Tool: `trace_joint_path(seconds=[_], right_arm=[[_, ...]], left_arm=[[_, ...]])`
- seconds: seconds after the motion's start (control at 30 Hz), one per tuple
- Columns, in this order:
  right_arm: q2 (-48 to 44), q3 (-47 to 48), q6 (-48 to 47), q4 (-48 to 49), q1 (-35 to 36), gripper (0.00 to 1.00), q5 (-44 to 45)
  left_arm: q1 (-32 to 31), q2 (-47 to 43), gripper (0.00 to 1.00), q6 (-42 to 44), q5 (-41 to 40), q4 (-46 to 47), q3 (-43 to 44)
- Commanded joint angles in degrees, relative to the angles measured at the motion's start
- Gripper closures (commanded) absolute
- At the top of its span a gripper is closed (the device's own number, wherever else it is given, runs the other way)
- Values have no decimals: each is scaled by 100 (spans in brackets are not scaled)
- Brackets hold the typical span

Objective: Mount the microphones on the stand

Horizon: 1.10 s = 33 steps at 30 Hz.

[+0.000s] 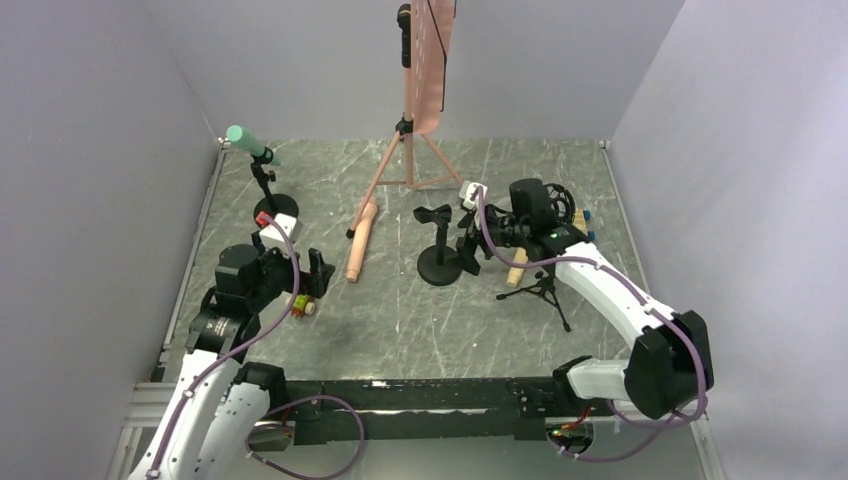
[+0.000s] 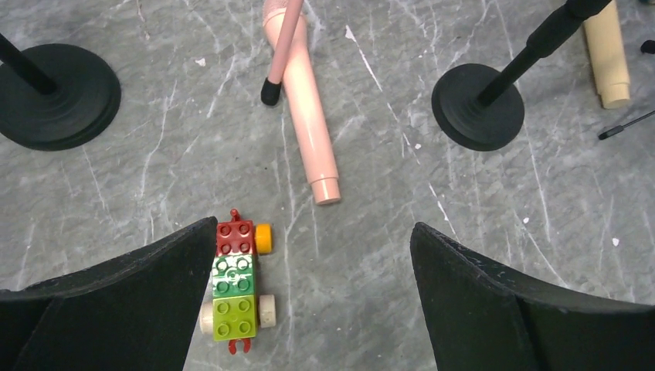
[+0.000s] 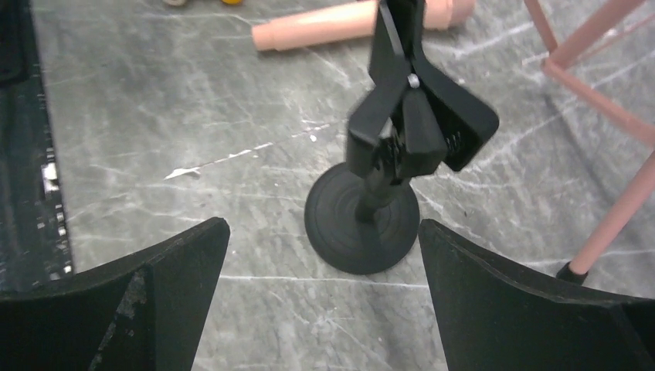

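Note:
Next, my right gripper needs to go to the left in the top view onto the black stand's neck [image 1: 441,236] [image 3: 378,192] below its empty clip, since gripping there leaves the clip clear.
A green microphone [image 1: 245,140] sits in the back-left stand [image 1: 264,190]. A pink microphone [image 1: 360,240] lies on the table; it also shows in the left wrist view [image 2: 305,108]. A black stand with an empty clip [image 1: 438,250] stands mid-table; in the right wrist view its clip [image 3: 417,116] is just ahead of the fingers. A beige microphone [image 1: 517,272] lies by a small black tripod [image 1: 545,290]. My left gripper [image 1: 318,275] [image 2: 313,239] is open and empty, short of the pink microphone. My right gripper [image 1: 470,248] [image 3: 323,228] is open and empty, next to the clip stand's base.
A toy brick car [image 2: 235,282] [image 1: 301,305] lies by my left finger. A pink music stand [image 1: 425,70] stands at the back, one leg's foot [image 2: 270,91] beside the pink microphone. Grey walls enclose the table on three sides.

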Motion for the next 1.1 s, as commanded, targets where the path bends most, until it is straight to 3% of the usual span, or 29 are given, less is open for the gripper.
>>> trace_joint_path(seconds=[0.0,0.3,0.53,0.63,1.07], right_arm=[[172,-698,848,2361,7,0,554],[814,-1539,1298,4887,20,0,141],[1080,-1518,1446,5298,141,7,407],[1216,-1357,1498,5146,163,19,357],[913,-1598,1449,4900,190,90,-74]], left_arm=[[-13,139,1,147,-202,102,58],[-13,215,1,171,-276,87,74],[-13,302,1,181,-253,86,103],[-13,308,1,186,-260,91,103],[-13,247,1,186,-286,85,94]])
